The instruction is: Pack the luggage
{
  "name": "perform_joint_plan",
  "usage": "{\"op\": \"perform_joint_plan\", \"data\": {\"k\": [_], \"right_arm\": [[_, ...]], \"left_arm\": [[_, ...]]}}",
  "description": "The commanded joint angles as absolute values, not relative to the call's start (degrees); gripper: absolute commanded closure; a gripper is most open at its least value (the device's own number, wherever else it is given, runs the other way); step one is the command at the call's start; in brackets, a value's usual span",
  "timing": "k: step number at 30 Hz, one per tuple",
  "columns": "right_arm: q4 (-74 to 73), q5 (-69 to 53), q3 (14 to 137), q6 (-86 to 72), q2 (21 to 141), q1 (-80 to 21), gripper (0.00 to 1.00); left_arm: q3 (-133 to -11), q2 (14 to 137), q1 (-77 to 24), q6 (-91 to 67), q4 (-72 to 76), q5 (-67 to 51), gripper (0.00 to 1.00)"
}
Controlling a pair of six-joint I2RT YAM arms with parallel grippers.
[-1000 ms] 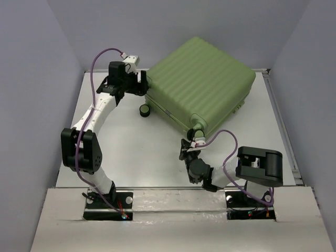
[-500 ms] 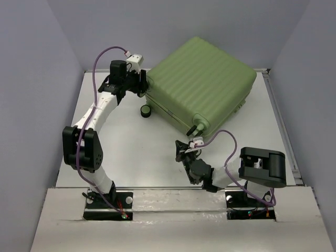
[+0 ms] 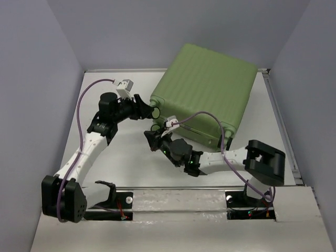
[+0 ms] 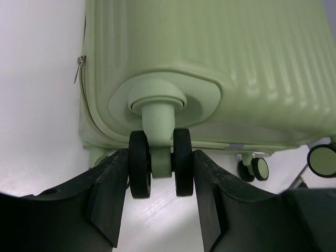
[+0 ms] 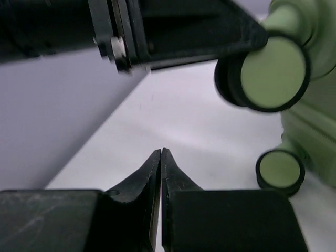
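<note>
The luggage (image 3: 205,89) stands crooked, so my left gripper will next pull the twin black wheel back and to the right in the top view, then let go of it.
The light-green ribbed luggage (image 3: 205,89) is shut and lies askew at the back right of the table. My left gripper (image 3: 147,108) is at its lower left corner. In the left wrist view my left gripper (image 4: 160,157) has one finger on each side of a twin black wheel (image 4: 139,170) under the luggage shell (image 4: 210,52), and both fingers touch it. My right gripper (image 3: 148,139) is shut and empty, low over the table just in front of that corner. In the right wrist view my right gripper (image 5: 160,151) points past two green-hubbed wheels (image 5: 273,73).
The white table (image 3: 121,157) is walled by grey panels at the left, back and right. A metal rail (image 3: 278,115) runs along the right edge. A zipper pull (image 4: 79,68) hangs at the luggage's side seam. The right arm lies stretched across the table in front of the luggage.
The luggage turned a little on the table. My left gripper moved nearer and closed on a wheel. My right arm stretched left toward the same corner.
</note>
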State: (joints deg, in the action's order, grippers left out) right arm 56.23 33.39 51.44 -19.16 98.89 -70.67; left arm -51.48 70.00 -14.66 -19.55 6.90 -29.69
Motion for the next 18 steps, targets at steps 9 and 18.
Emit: {"op": "perform_joint_plan", "data": {"k": [9, 18], "right_arm": [[-19.50, 45.72, 54.84, -38.42, 56.36, -58.04, 0.05], [-26.02, 29.57, 57.47, -28.49, 51.66, -19.82, 0.00]], "left_arm": [[-42.89, 58.19, -19.50, -26.72, 4.13, -32.18, 0.94], [-44.29, 59.67, -24.34, -26.72, 4.74, -30.49, 0.94]]}}
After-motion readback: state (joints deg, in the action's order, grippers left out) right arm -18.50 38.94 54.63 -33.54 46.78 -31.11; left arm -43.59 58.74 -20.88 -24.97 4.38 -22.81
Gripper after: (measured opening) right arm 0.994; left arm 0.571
